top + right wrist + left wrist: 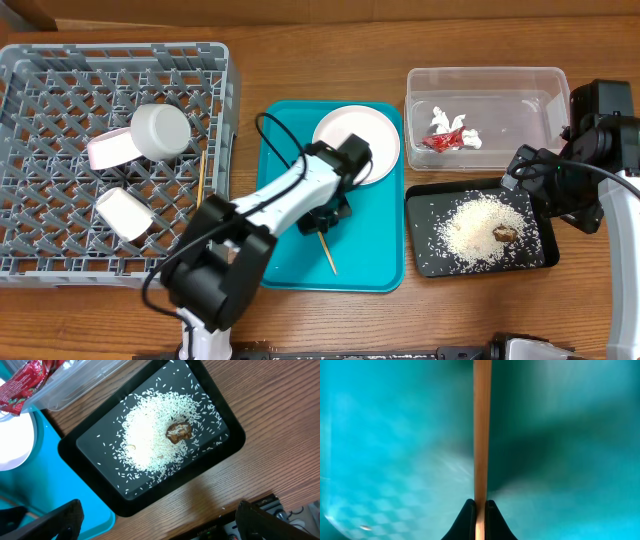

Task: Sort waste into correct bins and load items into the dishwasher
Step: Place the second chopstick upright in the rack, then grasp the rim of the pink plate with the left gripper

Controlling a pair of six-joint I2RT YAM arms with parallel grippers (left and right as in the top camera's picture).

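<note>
My left gripper rises next and carries the chopstick left in the overhead view, releasing it inside the rack's tray-side edge (204, 164) because the other lies there.
My left gripper (328, 222) is lifted above the teal tray (290, 262), shut on a wooden chopstick (481, 435) whose end pokes out below it (328, 257). The other chopstick (203, 178) lies in the grey dish rack (60, 70) with the white bowl (162, 130) and the pale pink bowl (112, 150). The white plate (358, 142) sits at the teal tray's far end. The red wrapper with white paper (448, 133) lies in the clear tub (520, 85). Rice and a brown scrap (178, 431) lie in the black tray (90, 445). My right gripper (155, 520) is open and empty above the right part of the black tray.
A white cup-like piece (125, 213) lies in the dish rack's near part. The clear tub and black tray (428, 262) stand right of the teal tray. The right arm (590, 150) hangs over the table's right side.
</note>
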